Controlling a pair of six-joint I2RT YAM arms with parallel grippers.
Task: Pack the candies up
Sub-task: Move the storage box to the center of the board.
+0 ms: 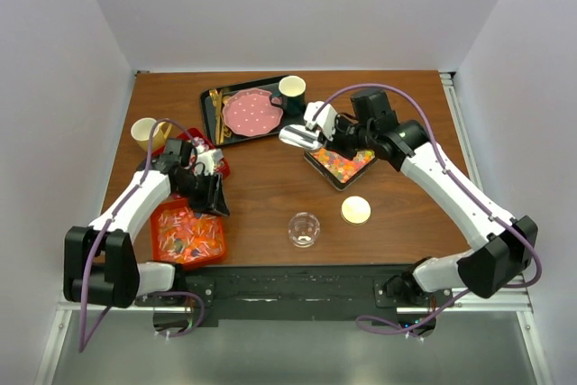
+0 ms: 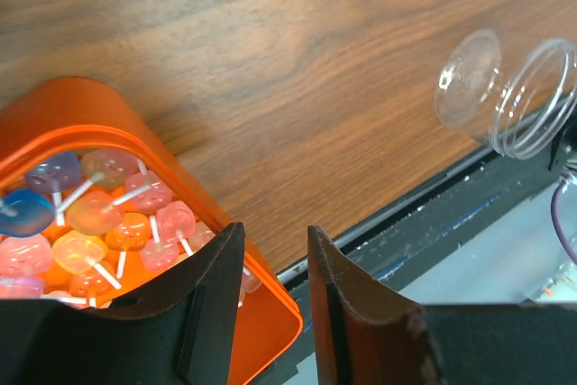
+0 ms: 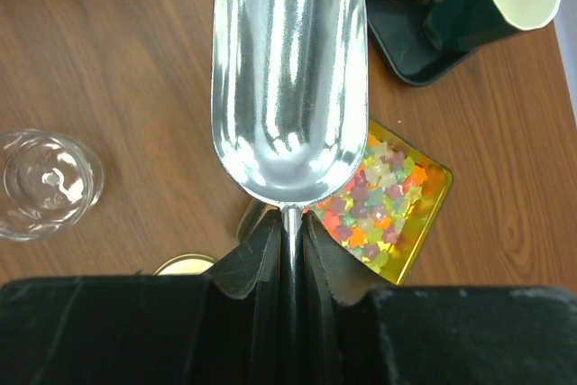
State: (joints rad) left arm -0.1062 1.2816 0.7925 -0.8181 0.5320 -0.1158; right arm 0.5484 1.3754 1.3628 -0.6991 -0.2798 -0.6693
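Observation:
My left gripper moves down next onto the orange tray's side facing the jar (image 2: 261, 270), which lies below its open fingers. That rim of the tray already runs beneath the gap between them.
Mixed pink, orange and blue lollipops (image 2: 108, 214) lie in an orange tray (image 1: 187, 233) at the front left, and the tray's rim shows in the left wrist view (image 2: 270, 308). My left gripper (image 1: 215, 194) is open and empty over the tray's right edge (image 2: 273, 233). Tiny star candies (image 3: 383, 196) fill a gold tin (image 1: 341, 166). My right gripper (image 1: 323, 136) is shut on the handle of an empty silver scoop (image 3: 288, 69), held just left of the tin (image 3: 290, 223). A red container (image 1: 195, 143) is mostly hidden under the left arm.
A clear empty jar (image 1: 304, 229) stands at front centre, also seen in the wrist views (image 2: 518, 96) (image 3: 45, 182). Its cream lid (image 1: 356, 210) lies to the right. A black tray (image 1: 221, 128) at the back holds a pink dotted plate (image 1: 252, 112) and a dark cup (image 1: 291, 92). A yellow cup (image 1: 144, 131) stands far left.

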